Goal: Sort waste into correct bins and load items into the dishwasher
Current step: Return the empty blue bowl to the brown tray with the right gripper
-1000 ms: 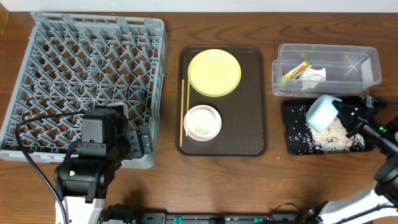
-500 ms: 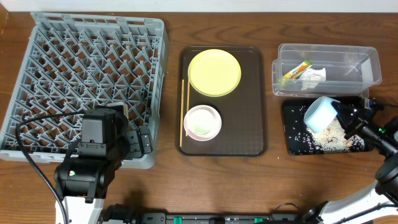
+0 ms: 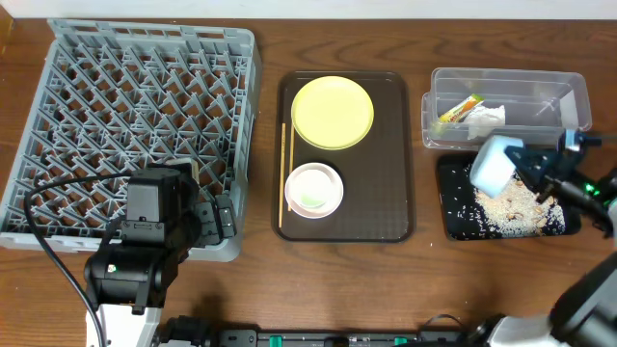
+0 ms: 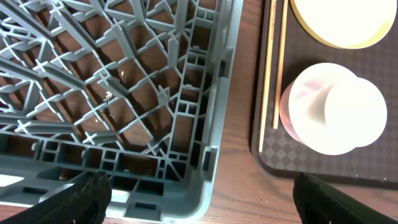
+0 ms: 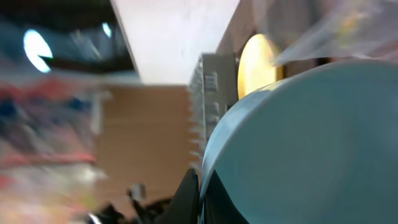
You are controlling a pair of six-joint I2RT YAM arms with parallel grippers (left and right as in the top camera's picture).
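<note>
Next, my right gripper swings to the left in the overhead view over the brown tray's bare part (image 3: 374, 181), levels the tipped bowl, lowers and releases it.
My right gripper (image 3: 521, 166) is shut on the rim of the light blue bowl (image 3: 492, 162), held tipped on its side over the black tray (image 3: 453, 222), where whitish rice scraps (image 3: 511, 202) lie. In the right wrist view the bowl (image 5: 311, 143) fills the lower right of the frame, its rim between my fingers (image 5: 200, 196). The clear container (image 3: 569, 92) holds the orange wrapper (image 3: 459, 109) and white napkin (image 3: 486, 120). The yellow plate (image 3: 333, 112), whitish-pink bowl with a white cup in it (image 3: 313, 189) and chopsticks (image 3: 285, 173) sit on the brown tray (image 3: 395, 193). My left gripper (image 4: 199, 202) is open over the grey dish rack's (image 3: 135, 125) corner.
The left arm's black body (image 3: 145, 241) stands at the rack's near right corner. The rack's edge (image 4: 217, 124) and the brown tray's rim (image 4: 264, 149) lie close together in the left wrist view, with a strip of wooden table between them.
My right gripper has lifted and turned the light blue bowl toward the far edge of the black tray. More rice lies on the tray. The left arm has not moved.
</note>
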